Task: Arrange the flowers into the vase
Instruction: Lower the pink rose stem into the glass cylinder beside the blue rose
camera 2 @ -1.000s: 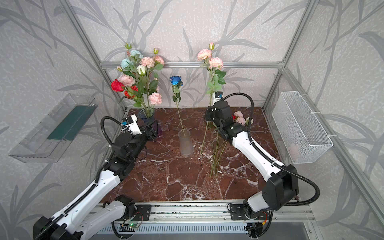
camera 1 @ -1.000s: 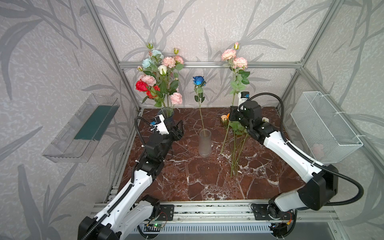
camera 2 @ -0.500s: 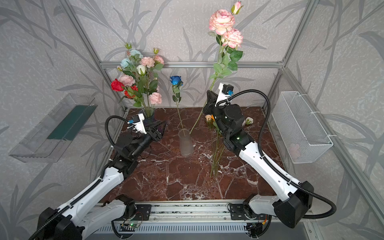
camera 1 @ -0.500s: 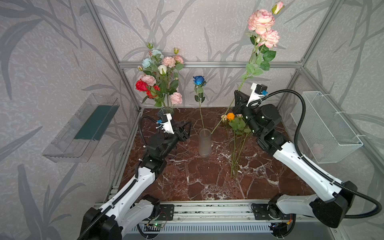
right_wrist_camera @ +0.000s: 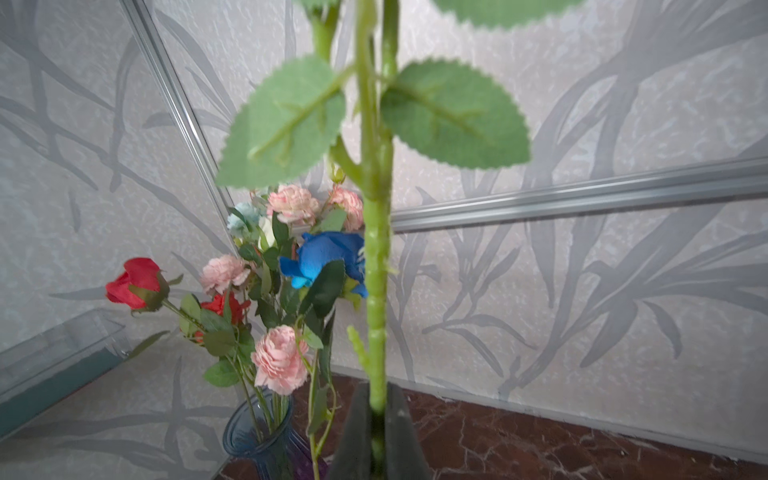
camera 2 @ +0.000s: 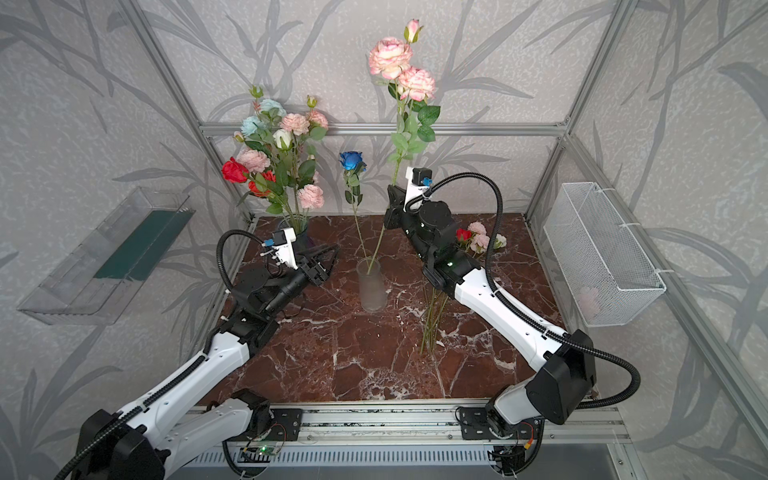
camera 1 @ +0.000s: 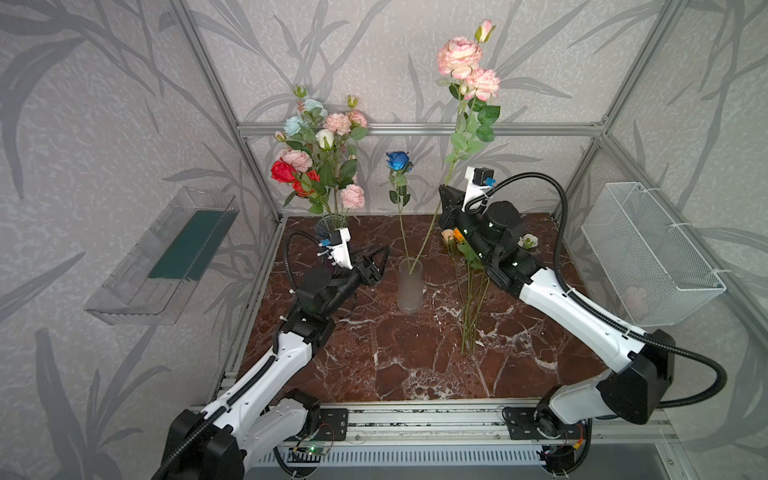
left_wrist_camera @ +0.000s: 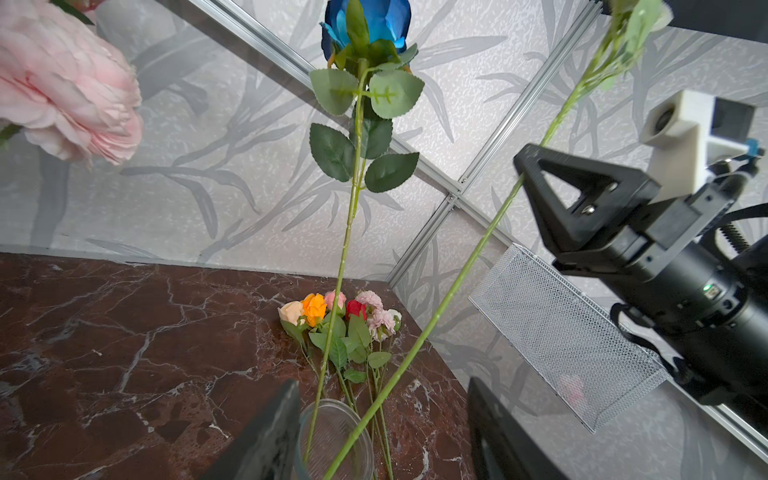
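The green stem still has a long part slanting above the vase's rim, so my right gripper needs to move down toward the frosted vase's opening [camera 1: 410, 263] next and let go of the stem there.
A frosted clear vase [camera 1: 410, 286] [camera 2: 371, 286] [left_wrist_camera: 336, 436] stands mid-table with a blue rose [camera 1: 399, 161] [left_wrist_camera: 368, 25] in it. My right gripper [camera 1: 448, 200] [camera 2: 392, 204] [right_wrist_camera: 377, 419] is shut on the green stem [right_wrist_camera: 376, 249] of a tall pink flower [camera 1: 461, 58] [camera 2: 390, 56]. That stem slants down, and its lower end reaches into the vase mouth. My left gripper [camera 1: 380, 259] [camera 2: 328, 259] [left_wrist_camera: 380, 432] is open just left of the vase, holding nothing. More flowers [camera 1: 469, 291] [left_wrist_camera: 332, 316] lie on the table under the right arm.
A blue glass vase [camera 1: 328, 226] [right_wrist_camera: 266, 440] with a full bouquet [camera 1: 320, 158] stands in the back left corner. A white wire basket [camera 1: 648, 257] hangs on the right wall. A clear tray [camera 1: 166, 257] hangs on the left wall.
The right arm has raised the pink flower high and swung its stem end over into the clear vase. The left gripper has moved from the back left vase toward the clear vase.
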`<state>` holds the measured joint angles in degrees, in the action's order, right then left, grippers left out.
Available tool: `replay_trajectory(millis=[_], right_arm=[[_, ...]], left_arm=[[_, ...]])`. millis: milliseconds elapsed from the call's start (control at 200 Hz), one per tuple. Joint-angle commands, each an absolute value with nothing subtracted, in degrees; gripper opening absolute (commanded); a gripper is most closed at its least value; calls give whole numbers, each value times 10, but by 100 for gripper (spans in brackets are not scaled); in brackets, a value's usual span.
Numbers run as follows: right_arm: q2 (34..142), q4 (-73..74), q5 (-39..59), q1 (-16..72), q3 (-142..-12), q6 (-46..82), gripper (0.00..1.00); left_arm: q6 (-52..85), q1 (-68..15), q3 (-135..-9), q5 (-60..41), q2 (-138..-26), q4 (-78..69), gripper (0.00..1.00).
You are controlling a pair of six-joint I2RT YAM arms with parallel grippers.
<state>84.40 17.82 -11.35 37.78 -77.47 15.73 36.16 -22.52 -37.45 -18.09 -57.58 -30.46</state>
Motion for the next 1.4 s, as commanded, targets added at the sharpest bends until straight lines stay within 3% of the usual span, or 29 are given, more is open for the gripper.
replay_trajectory(millis=[0,205,640,1125,1395], right_arm=[[854,202,-102,383,-732,184,0],[884,224,-85,398,-690,208,0],[924,257,-97,428,-663,234,12],[902,263,-91,430,-621,242,22],[865,215,-80,432,-618,234,38]], left_arm=[[362,-227,-389,-182,-570,-319,64],[363,-227,-390,-184,-572,-319,64],[366,-227,-389,-184,-573,-320,64],[364,-227,-388,-182,-576,-322,64],[362,-228,-387,-181,-576,-322,64]])
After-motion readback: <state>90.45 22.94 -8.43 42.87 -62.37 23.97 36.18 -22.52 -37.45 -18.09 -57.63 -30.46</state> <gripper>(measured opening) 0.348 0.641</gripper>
